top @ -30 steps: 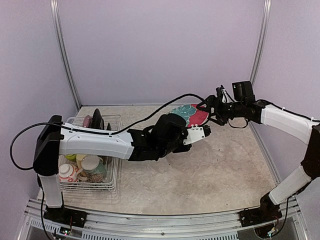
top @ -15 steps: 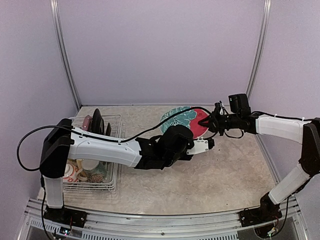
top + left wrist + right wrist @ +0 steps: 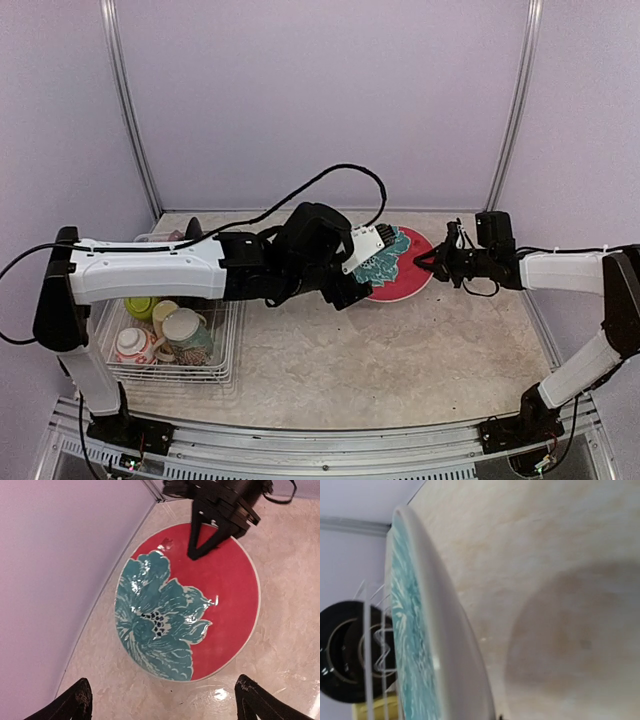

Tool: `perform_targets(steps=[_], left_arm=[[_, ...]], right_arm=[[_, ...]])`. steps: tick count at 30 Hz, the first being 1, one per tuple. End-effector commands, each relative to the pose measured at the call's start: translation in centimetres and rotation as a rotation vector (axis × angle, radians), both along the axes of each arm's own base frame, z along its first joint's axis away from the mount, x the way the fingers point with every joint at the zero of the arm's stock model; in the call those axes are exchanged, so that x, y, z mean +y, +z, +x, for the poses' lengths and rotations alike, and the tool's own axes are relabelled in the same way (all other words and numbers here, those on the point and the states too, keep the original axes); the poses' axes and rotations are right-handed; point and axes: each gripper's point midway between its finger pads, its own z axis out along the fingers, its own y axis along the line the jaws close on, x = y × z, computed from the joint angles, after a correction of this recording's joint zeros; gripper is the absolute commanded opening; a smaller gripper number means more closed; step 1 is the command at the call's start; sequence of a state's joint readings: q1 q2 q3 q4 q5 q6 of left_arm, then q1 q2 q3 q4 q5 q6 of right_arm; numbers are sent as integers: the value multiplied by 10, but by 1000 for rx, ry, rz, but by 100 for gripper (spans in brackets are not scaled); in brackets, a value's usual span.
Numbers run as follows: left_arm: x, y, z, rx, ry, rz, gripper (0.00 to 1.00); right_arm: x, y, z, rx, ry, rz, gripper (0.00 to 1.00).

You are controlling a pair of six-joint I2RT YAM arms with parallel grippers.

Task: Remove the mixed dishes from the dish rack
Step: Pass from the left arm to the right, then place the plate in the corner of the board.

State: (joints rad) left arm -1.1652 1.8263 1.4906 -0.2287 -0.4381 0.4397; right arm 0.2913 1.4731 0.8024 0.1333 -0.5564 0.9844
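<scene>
The right gripper should next carry the plate to the right in the top view and down, and only then let go of it, as bare tabletop lies there.
The dark red floral plate (image 3: 405, 272) (image 3: 220, 605) is held in mid-air above the table's back right, face up. My right gripper (image 3: 428, 262) (image 3: 195, 552) is shut on its right rim. In the right wrist view that plate (image 3: 437, 650) fills the left side edge-on and my own fingers do not show. My left gripper (image 3: 368, 265) (image 3: 164, 700) stands open just left of the plate, its fingertips (image 3: 77, 700) apart with only bare table between them. The dish rack (image 3: 228, 372) is at the left and holds a cream mug (image 3: 187, 328), a red-white bowl (image 3: 133, 345) and a lime-green bowl (image 3: 140, 306).
A black-rimmed plate (image 3: 193, 235) (image 3: 340, 665) stands upright at the rack's back. The back wall runs close behind the floral plate. The left arm (image 3: 160, 275) stretches across the rack and the table's middle. A black cable (image 3: 330, 175) arcs above it.
The plate is still in mid-air, passed from my left gripper to my right. My left gripper has let go of it and opened. My right gripper has shut on its rim and lowered with it.
</scene>
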Motion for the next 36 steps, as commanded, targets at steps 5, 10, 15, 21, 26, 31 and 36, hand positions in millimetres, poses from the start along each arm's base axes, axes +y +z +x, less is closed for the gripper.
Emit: perform_targets(steps=[5, 10, 15, 21, 26, 31, 36], left_arm=[[43, 78, -15, 311, 51, -380, 99], [57, 118, -22, 449, 23, -582, 99], [69, 140, -35, 584, -30, -711, 99], [85, 141, -31, 658, 15, -788, 99], [84, 141, -31, 653, 32, -771, 99], [90, 140, -22, 649, 104, -821, 99], [95, 138, -23, 640, 114, -830, 99]], right_arm=[[-53, 24, 6, -170, -101, 53, 0], [-93, 7, 3, -151, -208, 31, 0], [-128, 0, -1, -155, -308, 29, 0], [-167, -7, -3, -164, -449, -3, 0], [-187, -17, 5, -142, -473, -65, 0], [-190, -26, 1, -128, -462, -71, 0], [-191, -45, -6, -95, -413, -7, 0]])
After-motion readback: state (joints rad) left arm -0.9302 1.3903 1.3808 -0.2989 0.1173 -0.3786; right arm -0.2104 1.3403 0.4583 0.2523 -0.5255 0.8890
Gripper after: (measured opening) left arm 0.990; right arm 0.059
